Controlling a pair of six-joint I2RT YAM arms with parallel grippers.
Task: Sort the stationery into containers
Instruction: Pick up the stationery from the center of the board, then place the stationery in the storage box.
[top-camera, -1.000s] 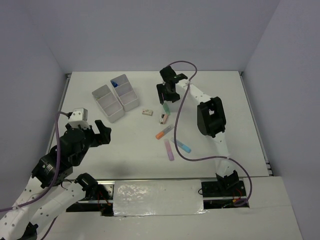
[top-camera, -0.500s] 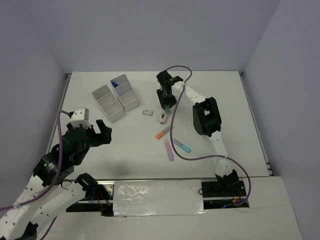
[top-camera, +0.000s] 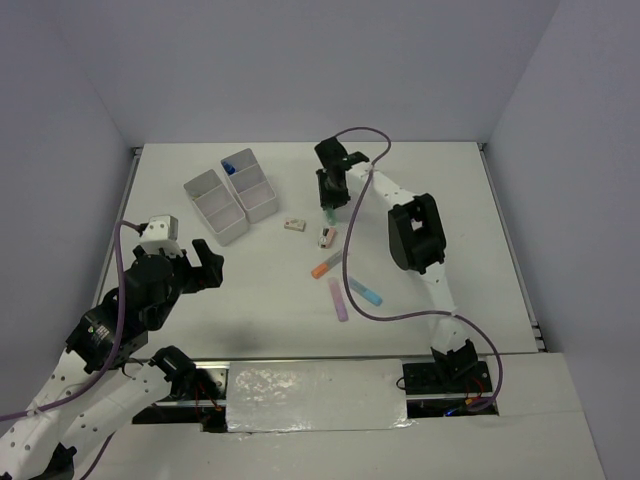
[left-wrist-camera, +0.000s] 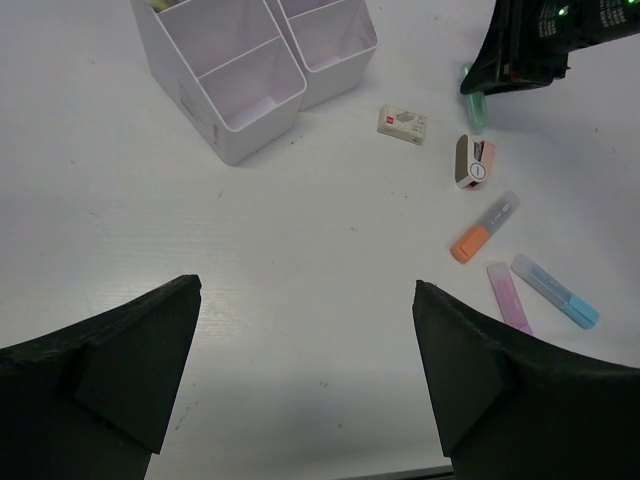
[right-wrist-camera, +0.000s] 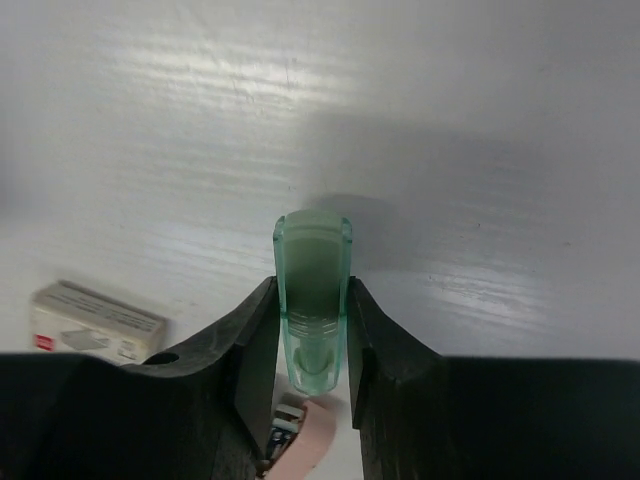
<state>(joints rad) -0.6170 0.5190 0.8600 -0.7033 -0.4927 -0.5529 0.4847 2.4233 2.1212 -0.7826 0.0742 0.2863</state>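
The middle bin beside the blue item (top-camera: 247, 179) is to the left of my right gripper in the top view. My right gripper should lift, swing over that bin and let go.
My right gripper (top-camera: 331, 196) is shut on a green highlighter (right-wrist-camera: 313, 270), low over the table right of the containers; its tip shows under the gripper in the top view (top-camera: 330, 215). The two white bins (top-camera: 232, 195) stand at the back left, with a blue item (top-camera: 230, 169) in the far one. On the table lie a small eraser (top-camera: 294, 225), a pink-and-white item (top-camera: 326, 237), an orange highlighter (top-camera: 327, 265), a purple highlighter (top-camera: 338, 300) and a blue highlighter (top-camera: 364, 291). My left gripper (left-wrist-camera: 305, 290) is open and empty at the near left.
The right arm's purple cable (top-camera: 352, 270) hangs over the loose highlighters. The left wrist view shows the bins (left-wrist-camera: 250, 60), the eraser (left-wrist-camera: 403, 124) and the highlighters (left-wrist-camera: 482, 230) ahead of the left gripper. Walls enclose the table at the back and sides.
My right gripper has turned and closed from wide open onto the green highlighter. The left arm has barely shifted.
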